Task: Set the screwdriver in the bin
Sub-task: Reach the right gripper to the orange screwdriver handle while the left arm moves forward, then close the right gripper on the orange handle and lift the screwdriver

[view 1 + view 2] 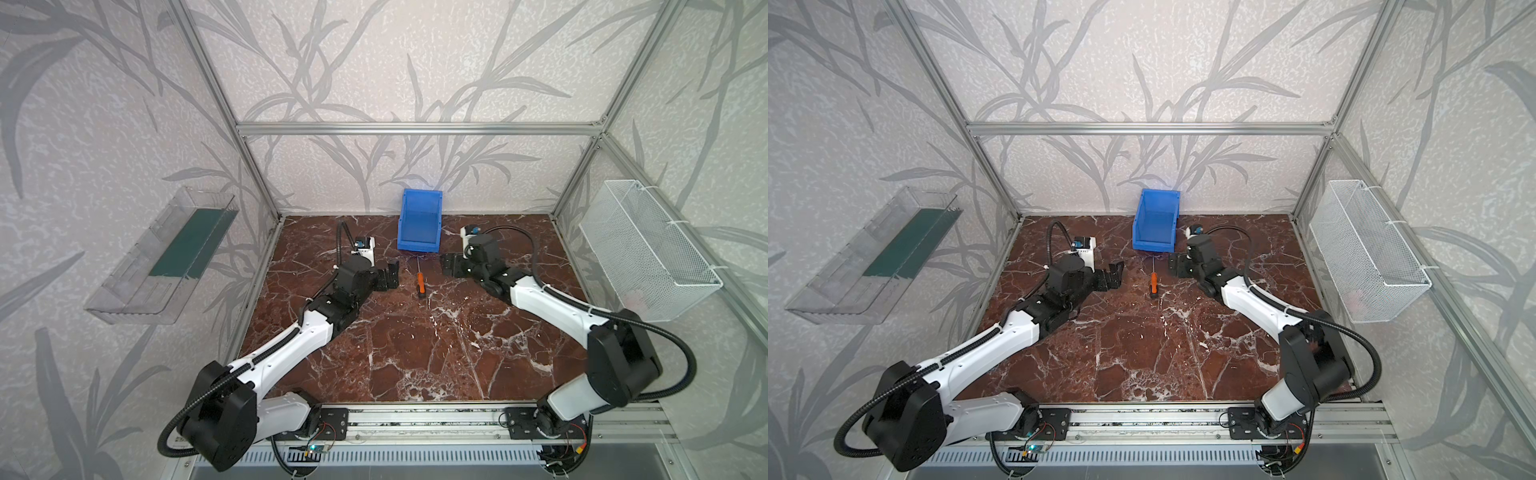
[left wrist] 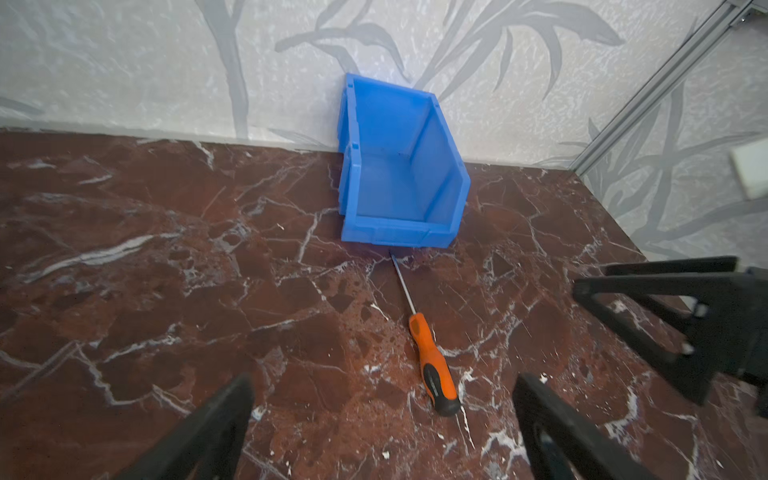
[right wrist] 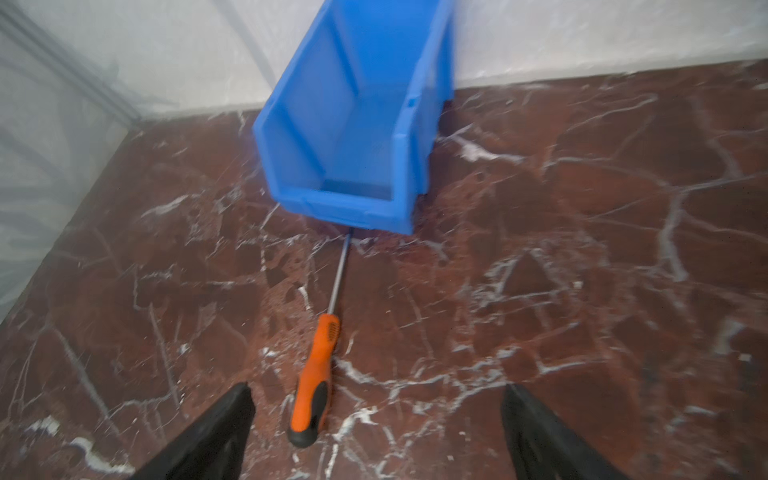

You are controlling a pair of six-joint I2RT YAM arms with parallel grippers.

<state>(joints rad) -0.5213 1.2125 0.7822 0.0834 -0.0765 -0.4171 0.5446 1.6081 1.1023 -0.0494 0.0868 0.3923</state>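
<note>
The screwdriver's stem already points at the bin. I will bring my right gripper back and down onto the thick near half of the screwdriver's handle (image 1: 421, 289) (image 3: 311, 397) and close it.
The screwdriver (image 1: 420, 283) (image 1: 1154, 285), with an orange handle and a black end cap, lies flat on the marble tabletop. Its thin shaft points at the front lip of the blue bin (image 1: 417, 246) (image 1: 1152, 246), which stands against the back wall. My left gripper (image 1: 392, 274) (image 1: 1117, 276) hovers just left of the handle, open and empty. On the other side of the screwdriver is my right gripper (image 1: 446, 266) (image 1: 1174, 264), also open and empty. In the left wrist view the handle (image 2: 432, 365) lies near one finger. In the right wrist view the handle (image 3: 316, 374) lies between the spread fingers, off to one side.
A clear plastic tray (image 1: 162, 257) hangs on the left wall. On the right wall there is a white wire mesh basket (image 1: 648, 249). Aluminium frame posts stand at the back corners. The brown marble tabletop (image 1: 415, 353) stretches toward the front rail.
</note>
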